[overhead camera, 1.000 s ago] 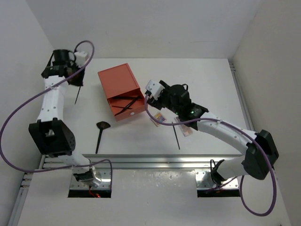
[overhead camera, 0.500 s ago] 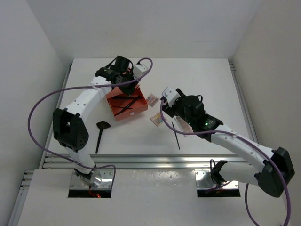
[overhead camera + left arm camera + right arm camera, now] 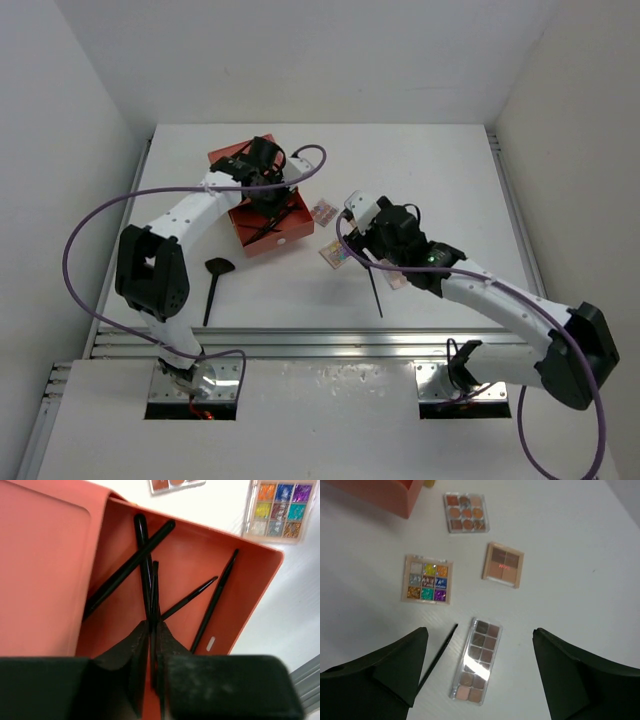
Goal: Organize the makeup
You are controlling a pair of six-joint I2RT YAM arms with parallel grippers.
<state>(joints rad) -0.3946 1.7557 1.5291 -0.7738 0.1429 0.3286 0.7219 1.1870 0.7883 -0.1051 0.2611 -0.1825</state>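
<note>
My right gripper is about to move down and to the left in the wrist view, onto the thin black makeup brush (image 3: 375,294) (image 3: 438,656), because the brush lies loose outside the drawer.
My left gripper (image 3: 268,192) is over the open orange drawer (image 3: 240,580), shut on a thin black brush (image 3: 154,587) whose tip points into it. Several black brushes (image 3: 215,597) lie crossed inside. My right gripper (image 3: 479,630) is open and empty above the long brown palette (image 3: 476,660). Near it lie the colourful square palette (image 3: 426,579), a four-pan brown palette (image 3: 503,564), an orange-brown nine-pan palette (image 3: 466,512) and a black pencil (image 3: 437,657). The top view shows my right gripper (image 3: 378,248), the pencil (image 3: 375,290) and three palettes (image 3: 322,211) (image 3: 335,253).
The orange box casing (image 3: 228,162) stands at the back left with its drawer pulled out towards the front. A black fan-headed brush (image 3: 213,285) lies on the table left of centre. White walls close in both sides and the back.
My left arm swung from the far left edge to over the drawer, carrying the thin black brush, then lowered slightly. My right gripper drew back from the drawer to above the palettes.
</note>
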